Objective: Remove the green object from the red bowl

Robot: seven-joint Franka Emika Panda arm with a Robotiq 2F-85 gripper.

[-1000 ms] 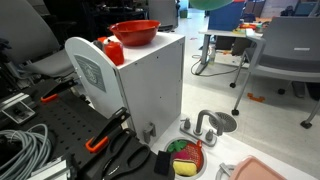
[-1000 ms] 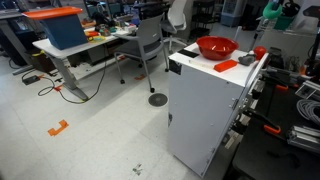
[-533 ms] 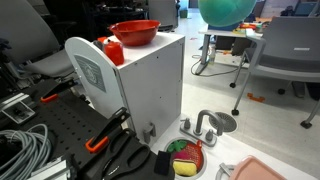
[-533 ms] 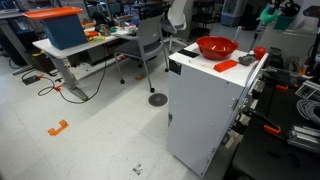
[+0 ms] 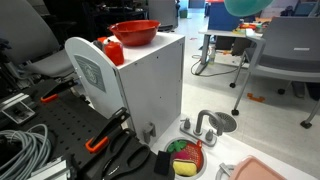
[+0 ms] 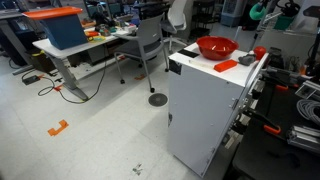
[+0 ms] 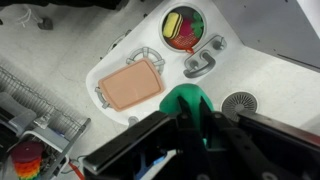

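Observation:
My gripper moves over the tap and round drain next and releases the green object, as those lie below it and to its right in the wrist view.
The red bowl stands on top of the white cabinet; it shows in both exterior views. In both views the bowl looks empty. My gripper is shut on the green object, a rounded bright green lump squeezed between the two dark fingers. In both exterior views the green object hangs high in the air, well off to the side of the bowl and above it. The wrist view looks straight down at the floor-level toy sink.
A small red item and a flat red piece lie on the cabinet by the bowl. Below are a toy sink, a dish of colourful toy food, a pink board, cables and office chairs.
The green object has moved with my gripper further away from the bowl, sliding sideways along the top edge of an exterior view. The bowl has not moved.

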